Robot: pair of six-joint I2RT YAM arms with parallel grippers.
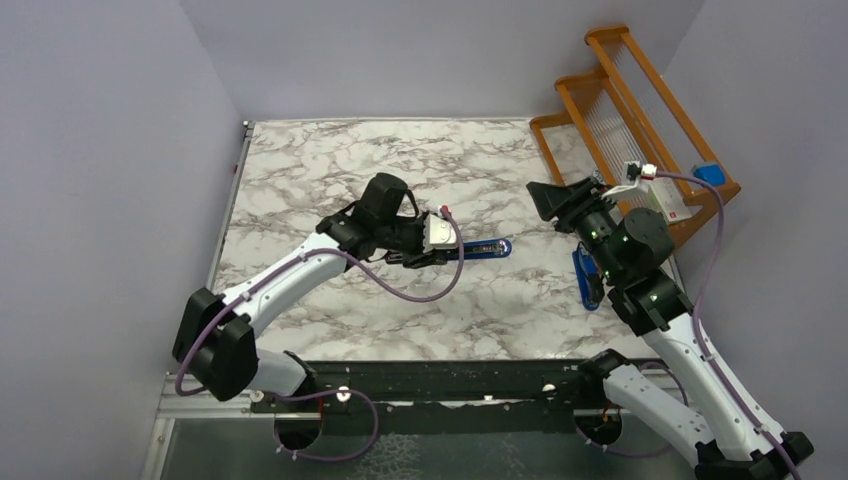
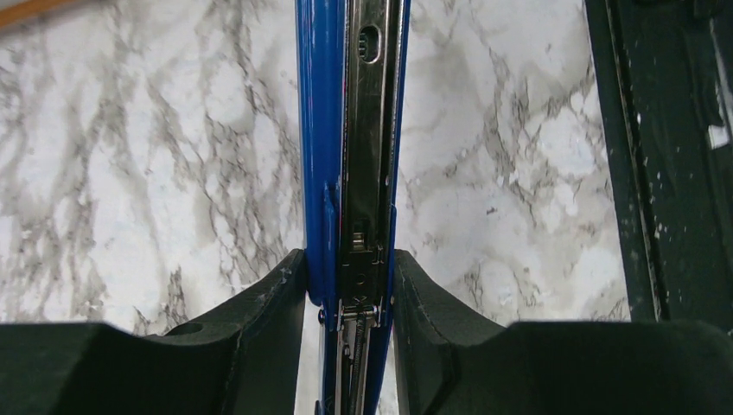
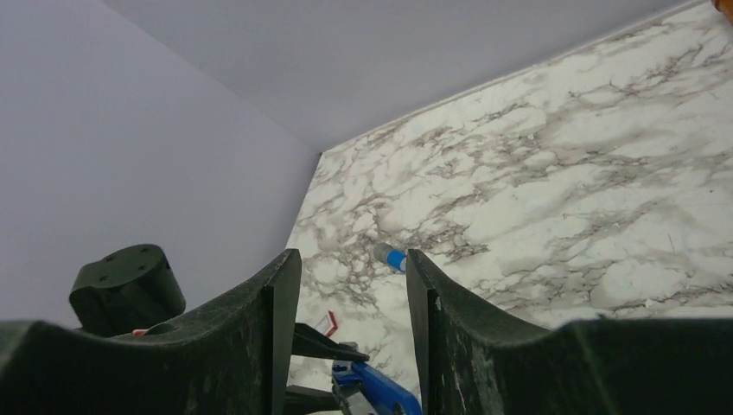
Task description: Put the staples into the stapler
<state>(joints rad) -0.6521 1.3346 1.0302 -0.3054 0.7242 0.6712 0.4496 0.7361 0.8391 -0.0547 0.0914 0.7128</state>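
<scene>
The blue stapler moves with my left gripper to the left in the top view next and comes down onto the marble, since the marble beneath is clear.
My left gripper point(image 1: 440, 255) is shut on the blue stapler point(image 1: 482, 249), which sticks out to the right well above the marble table. In the left wrist view the stapler point(image 2: 350, 130) runs straight up from between the fingers point(image 2: 259, 311), with its metal channel facing the camera. My right gripper point(image 1: 543, 198) hovers to the stapler's right, open, with nothing between its fingers point(image 3: 277, 294). Past them lies the small white, red-edged box of staples point(image 3: 327, 324). I can make out no loose strip.
A small blue-capped cylinder point(image 3: 393, 258) lies on the table beyond the right fingers. An orange wooden rack point(image 1: 620, 110) stands at the back right. A blue elongated thing point(image 1: 585, 278) lies partly under the right arm. Grey walls close in three sides.
</scene>
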